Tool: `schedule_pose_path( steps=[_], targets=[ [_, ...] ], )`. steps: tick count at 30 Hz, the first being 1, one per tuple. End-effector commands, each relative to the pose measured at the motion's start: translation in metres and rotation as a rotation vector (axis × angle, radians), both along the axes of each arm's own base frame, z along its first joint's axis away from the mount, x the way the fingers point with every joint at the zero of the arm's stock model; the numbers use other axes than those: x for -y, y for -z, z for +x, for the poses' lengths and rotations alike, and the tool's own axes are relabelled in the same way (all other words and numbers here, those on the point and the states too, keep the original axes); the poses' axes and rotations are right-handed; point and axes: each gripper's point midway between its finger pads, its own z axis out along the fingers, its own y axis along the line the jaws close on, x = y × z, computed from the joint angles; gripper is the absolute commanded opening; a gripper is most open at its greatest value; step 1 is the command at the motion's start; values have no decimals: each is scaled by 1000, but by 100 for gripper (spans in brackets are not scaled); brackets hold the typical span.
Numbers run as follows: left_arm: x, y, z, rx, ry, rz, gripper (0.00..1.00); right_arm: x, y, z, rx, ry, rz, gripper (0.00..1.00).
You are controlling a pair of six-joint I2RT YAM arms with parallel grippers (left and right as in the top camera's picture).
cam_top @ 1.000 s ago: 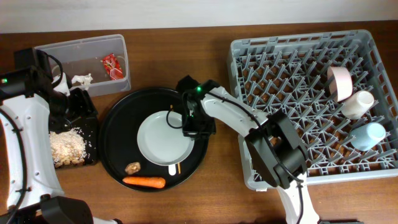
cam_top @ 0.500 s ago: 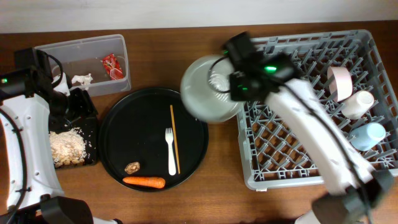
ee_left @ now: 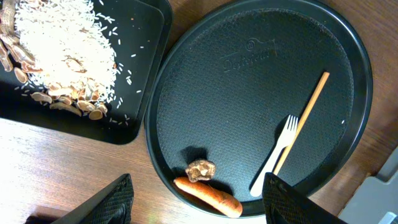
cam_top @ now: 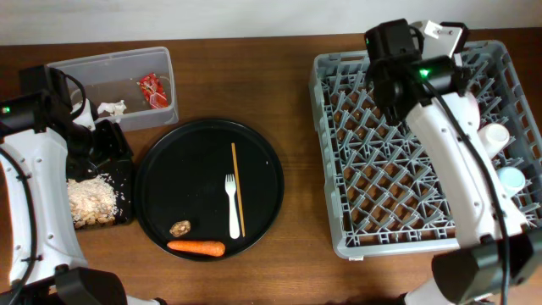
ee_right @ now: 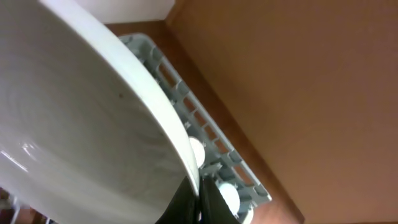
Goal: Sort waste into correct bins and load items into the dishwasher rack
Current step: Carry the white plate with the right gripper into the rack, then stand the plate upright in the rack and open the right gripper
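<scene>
My right gripper moves down into the back of the grey rack next and releases the plate among the rack's wires there, since it hangs on edge above them.
My right gripper [cam_top: 423,52] is shut on the rim of the round white plate [ee_right: 81,124] and holds it on edge over the back of the grey dishwasher rack [cam_top: 406,169]. The plate shows only edge-on from overhead [cam_top: 446,32]. My left gripper [ee_left: 198,180] is open and empty, high above the shallow black tray, to the left of the carrot [ee_left: 208,195] and brown lump [ee_left: 200,169]. These lie with the white fork [cam_top: 231,207] and chopstick [cam_top: 238,186] on the round black serving tray [cam_top: 186,161]. The cream cup [cam_top: 494,135] and blue cup [cam_top: 511,178] sit at the rack's right side.
The clear tub [cam_top: 93,72] at the back left holds the red wrapper [cam_top: 153,89] and white paper scrap [cam_top: 110,108]. The shallow black tray [cam_top: 127,182] holds rice crumbs [cam_top: 91,199]. Bare wood lies between the round tray and the rack.
My right arm has carried the plate from the round black tray to over the rack's back part and turned it on edge. The left arm has not moved.
</scene>
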Motion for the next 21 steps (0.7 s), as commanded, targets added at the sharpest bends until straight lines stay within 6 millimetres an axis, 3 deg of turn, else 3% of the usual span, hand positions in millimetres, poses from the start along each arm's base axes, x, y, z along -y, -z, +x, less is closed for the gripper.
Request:
schedule_pose_path(
  steps=[1, 5, 11, 15, 21],
  targets=[
    [0, -4, 1, 14, 0, -3, 66, 16, 7, 12, 27, 79, -67, 4],
    [0, -4, 1, 14, 0, -3, 66, 21, 32, 24, -33, 94, -85, 4],
    [0, -4, 1, 15, 0, -3, 66, 12, 89, 42, -166, 71, -60, 4],
    [0, -4, 1, 15, 0, -3, 66, -9, 120, 47, -226, 12, 59, 4],
    [0, -4, 1, 15, 0, -3, 66, -49, 129, 44, -274, -83, 106, 4]
  ],
)
